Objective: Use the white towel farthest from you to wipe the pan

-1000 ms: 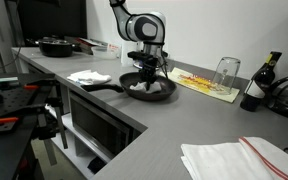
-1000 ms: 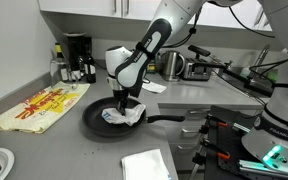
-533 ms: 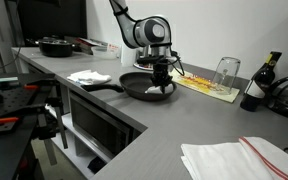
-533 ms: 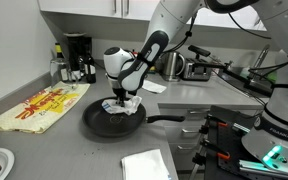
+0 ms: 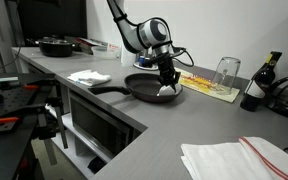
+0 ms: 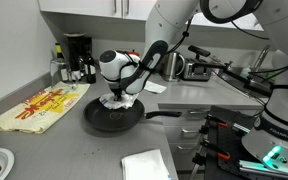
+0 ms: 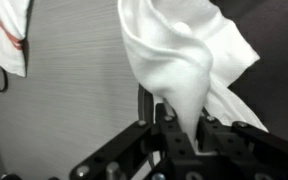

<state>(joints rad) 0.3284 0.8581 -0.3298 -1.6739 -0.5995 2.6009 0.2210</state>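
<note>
My gripper will lift off the pan and then go down over the bare counter beside the other white towel, because that spot is open for the release.
A black pan [image 5: 146, 89] with a long handle sits on the grey counter; it also shows in an exterior view [image 6: 106, 118]. My gripper [image 5: 167, 80] is shut on a white towel [image 5: 168, 90] and presses it against the pan's far rim. In an exterior view the gripper [image 6: 118, 95] holds the towel [image 6: 117, 102] over the pan's back edge. In the wrist view the jaws [image 7: 181, 128] pinch the bunched white towel [image 7: 184, 55], which hides most of the pan.
Another white towel [image 5: 88, 76] lies by the pan handle, and a red-striped towel [image 5: 239, 157] lies at the near counter end. A yellow printed mat [image 5: 206, 82], a glass [image 5: 225, 71], a bottle [image 5: 256, 86] and a second dark pan [image 5: 56, 46] stand around.
My gripper has dragged the towel across the pan from its middle to its far rim. The pan has slid a little.
</note>
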